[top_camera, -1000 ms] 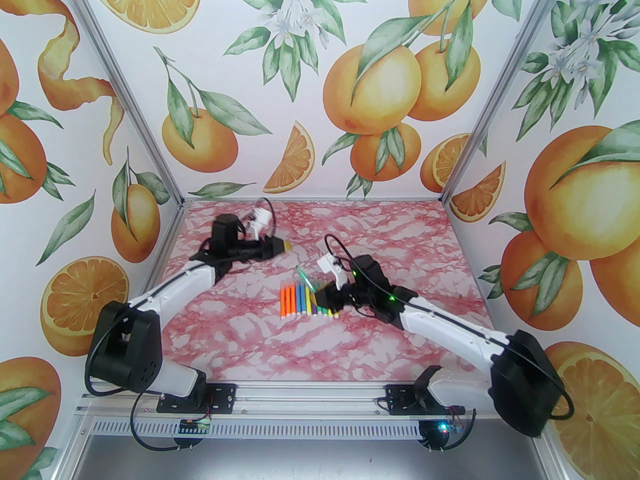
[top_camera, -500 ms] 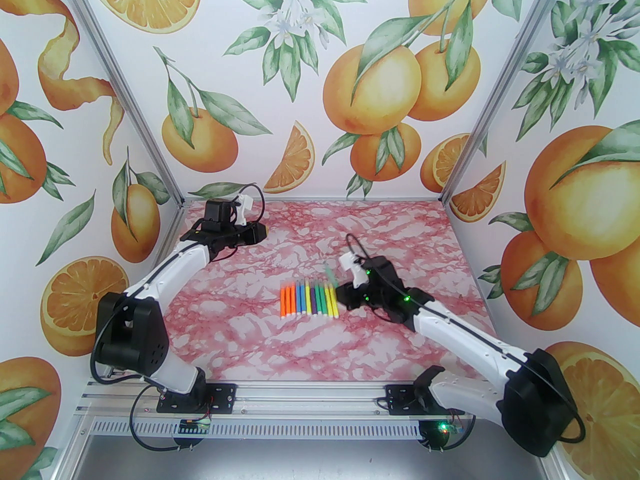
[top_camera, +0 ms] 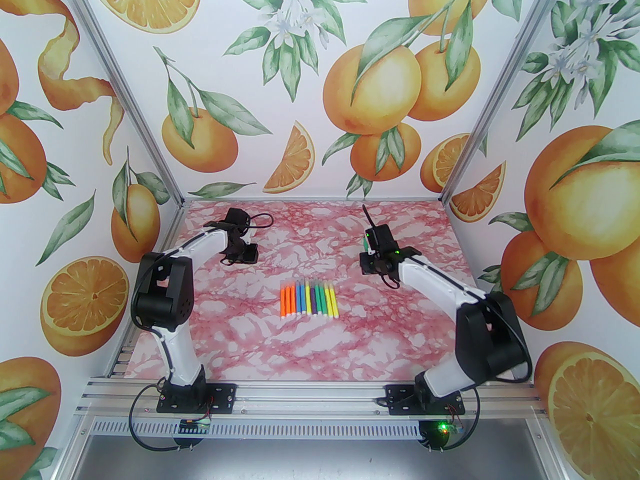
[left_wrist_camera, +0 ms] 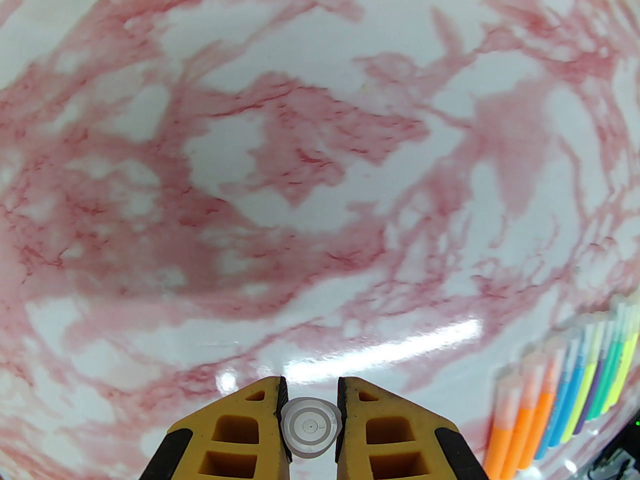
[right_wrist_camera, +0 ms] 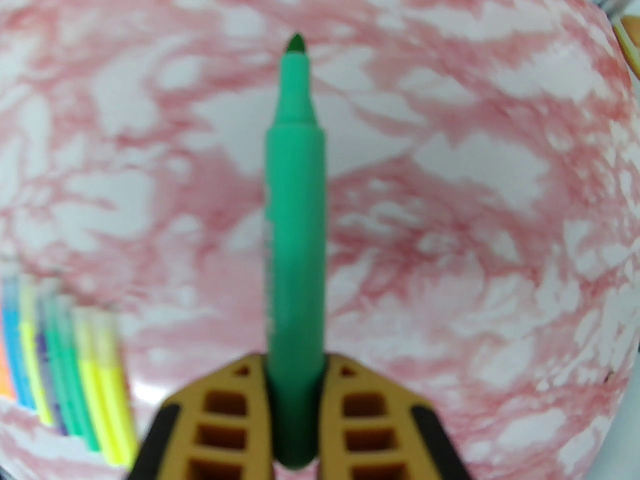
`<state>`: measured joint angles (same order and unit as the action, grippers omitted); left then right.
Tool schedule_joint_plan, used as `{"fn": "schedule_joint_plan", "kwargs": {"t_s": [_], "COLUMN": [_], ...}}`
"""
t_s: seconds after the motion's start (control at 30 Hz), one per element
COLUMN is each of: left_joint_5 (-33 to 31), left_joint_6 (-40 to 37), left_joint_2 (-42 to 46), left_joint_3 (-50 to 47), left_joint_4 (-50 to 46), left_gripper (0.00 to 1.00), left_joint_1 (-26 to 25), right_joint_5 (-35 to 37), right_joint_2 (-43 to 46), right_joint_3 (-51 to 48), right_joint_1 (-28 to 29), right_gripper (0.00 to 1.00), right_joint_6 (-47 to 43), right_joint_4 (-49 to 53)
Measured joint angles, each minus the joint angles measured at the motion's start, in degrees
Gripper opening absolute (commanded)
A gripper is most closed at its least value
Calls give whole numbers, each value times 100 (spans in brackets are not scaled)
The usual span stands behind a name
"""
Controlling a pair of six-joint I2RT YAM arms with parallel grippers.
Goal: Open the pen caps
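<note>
The small translucent round cap comes down with my left gripper next and is released on the tabletop, which lies bare below the gripper, clear of the marker row.
A row of several short markers (top_camera: 308,299) in orange, blue, yellow, green and purple lies mid-table, their pen caps (top_camera: 306,284) at the far ends. My left gripper (top_camera: 246,254) hangs left of the row, pointing down. In the left wrist view my left gripper (left_wrist_camera: 310,393) is shut on a small translucent round cap (left_wrist_camera: 310,425), seen end-on. My right gripper (top_camera: 370,264) hangs right of the row. In the right wrist view my right gripper (right_wrist_camera: 297,363) is shut on a green marker (right_wrist_camera: 295,228) with its tip (right_wrist_camera: 296,43) bare.
The pink marbled table (top_camera: 320,348) stretches between the arms and the row. The marker row shows at the lower right of the left wrist view (left_wrist_camera: 565,393) and the lower left of the right wrist view (right_wrist_camera: 75,368). Printed walls close in the back and sides.
Both arms have drawn apart from the middle. The left gripper swung back left and turned downward. The right gripper carried the green marker away to the right and farther back.
</note>
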<state>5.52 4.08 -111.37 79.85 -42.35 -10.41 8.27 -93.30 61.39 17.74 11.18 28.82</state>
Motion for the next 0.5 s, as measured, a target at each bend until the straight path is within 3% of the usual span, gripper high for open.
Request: {"fn": "schedule_joint_plan", "kwargs": {"t_s": [0.37, 0.5], "left_joint_5": [-282, -319], "left_joint_6": [-295, -317], "left_joint_2": [-822, -890], "left_joint_3": [651, 748], "left_joint_4": [-387, -479], "left_gripper": [0, 5], "left_joint_1": [140, 140], "right_joint_5": [74, 50], "right_joint_2": [-887, -1130], "right_joint_3": [509, 651], "right_joint_1": [-601, -719], "right_gripper": [0, 0], "right_joint_6": [-378, -455], "right_joint_4": [278, 304]}}
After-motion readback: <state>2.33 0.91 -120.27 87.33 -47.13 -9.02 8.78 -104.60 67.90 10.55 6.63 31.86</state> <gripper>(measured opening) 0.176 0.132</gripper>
